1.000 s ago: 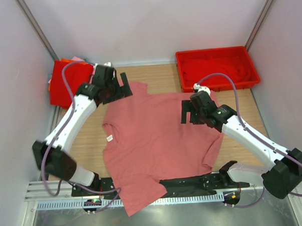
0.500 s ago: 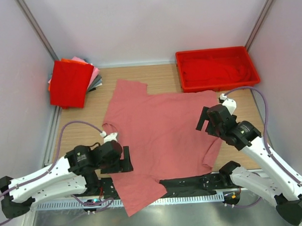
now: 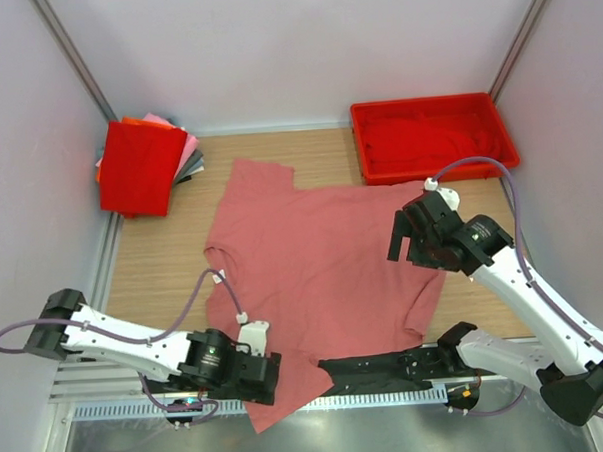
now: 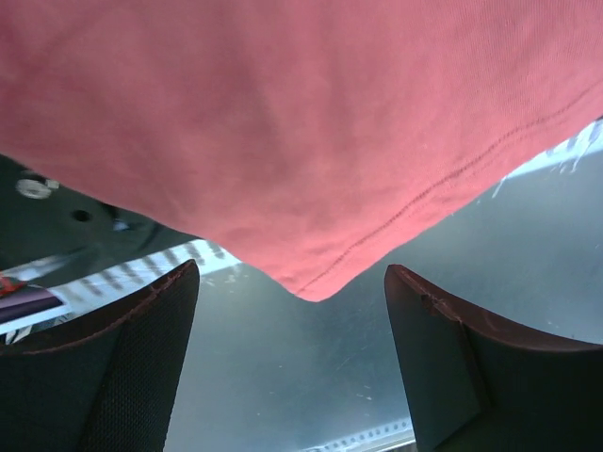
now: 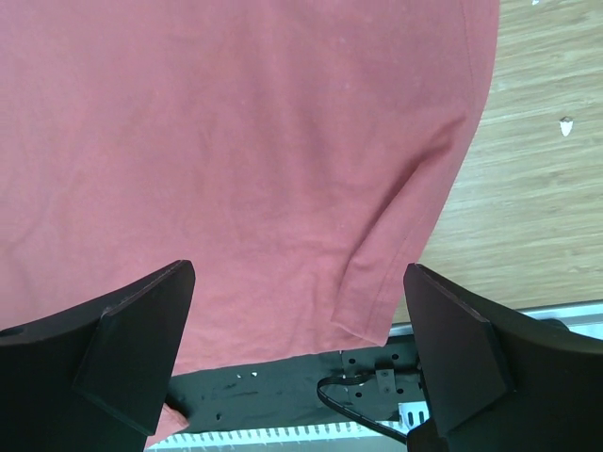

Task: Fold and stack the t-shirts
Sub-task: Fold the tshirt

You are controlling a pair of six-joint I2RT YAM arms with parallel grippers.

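The shirt's edge by the bare wood is folded inward, so the robot's right gripper needs to move back and down next, from above the shirt point(image 5: 236, 141) onto its creased near corner point(image 5: 367, 323).
A dusty salmon-pink t-shirt point(image 3: 313, 270) lies spread flat on the wooden table, and its near corner hangs over the metal front edge. My left gripper point(image 3: 262, 374) is low at that near corner. In the left wrist view the hemmed shirt corner point(image 4: 311, 268) points down between my open, empty fingers point(image 4: 104, 367). My right gripper point(image 3: 402, 240) hovers open above the shirt's right side. The right wrist view shows the shirt point(image 5: 236, 141) and its folded bottom-hem corner point(image 5: 391, 282) below the open jaws. A stack of folded t-shirts point(image 3: 137, 168), bright red on top, sits at the far left.
A rigid red plastic tray point(image 3: 433, 135) stands at the far right. The black arm base plate point(image 3: 388, 367) and a slotted metal rail point(image 3: 109, 407) run along the near edge. Bare wood point(image 5: 537, 188) lies to the right of the shirt. White walls close in the sides.
My left arm swung from the far left of the table back to the near edge and now sits at the shirt's near corner. My right gripper shifted slightly, still above the shirt's right side.
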